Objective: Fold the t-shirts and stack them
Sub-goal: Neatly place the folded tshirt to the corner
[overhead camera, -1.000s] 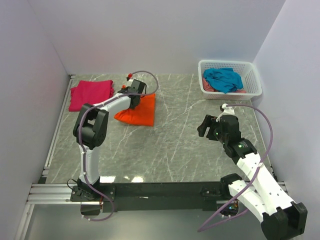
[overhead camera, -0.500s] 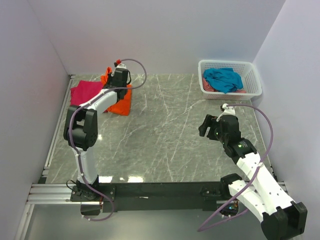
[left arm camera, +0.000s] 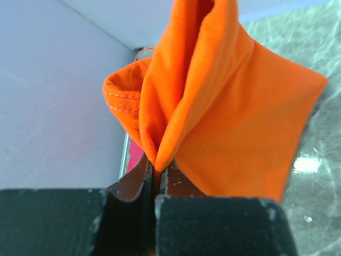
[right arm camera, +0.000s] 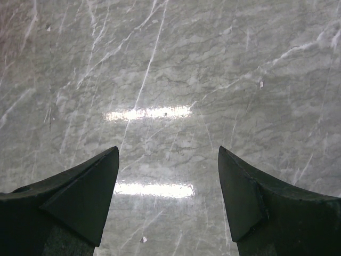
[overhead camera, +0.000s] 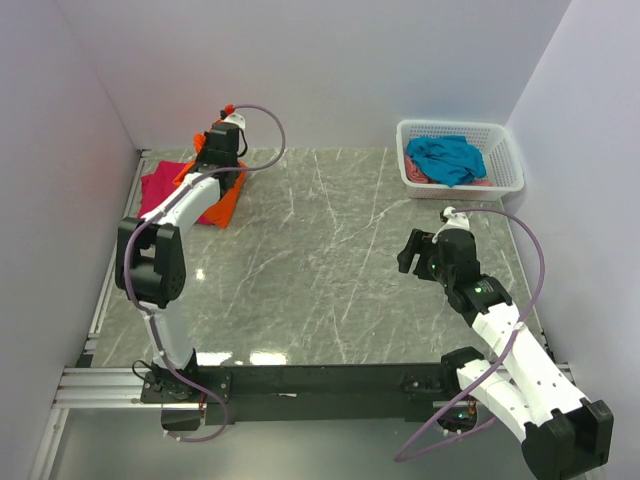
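I need to lower my left gripper next toward the metal bar, over the far part of the magenta-pink t-shirt [overhead camera: 160,188], because the orange t-shirt hangs partly past the magenta-pink t-shirt's edge.
My left gripper [overhead camera: 214,160] is shut on the folded bright orange t-shirt [overhead camera: 226,198] and holds it at the far left, partly over the folded magenta-pink t-shirt [overhead camera: 160,188]. In the left wrist view the orange t-shirt [left arm camera: 234,117] hangs from the shut left gripper [left arm camera: 154,173], with a strip of the pink t-shirt [left arm camera: 134,156] behind. The teal-blue t-shirt [overhead camera: 447,158] lies crumpled in the white basket [overhead camera: 505,150]. My right gripper [overhead camera: 412,252] is open and empty above the marble top; it also shows in the right wrist view [right arm camera: 168,178].
The white lattice basket stands at the far right corner, with some pink cloth [overhead camera: 418,176] under the teal shirt. Walls enclose the table on the left, back and right. A metal rail [overhead camera: 110,270] runs along the left edge.
My left gripper has carried the orange t-shirt left and back, from the middle-left of the table onto the edge of the pink t-shirt. The right arm has not moved.
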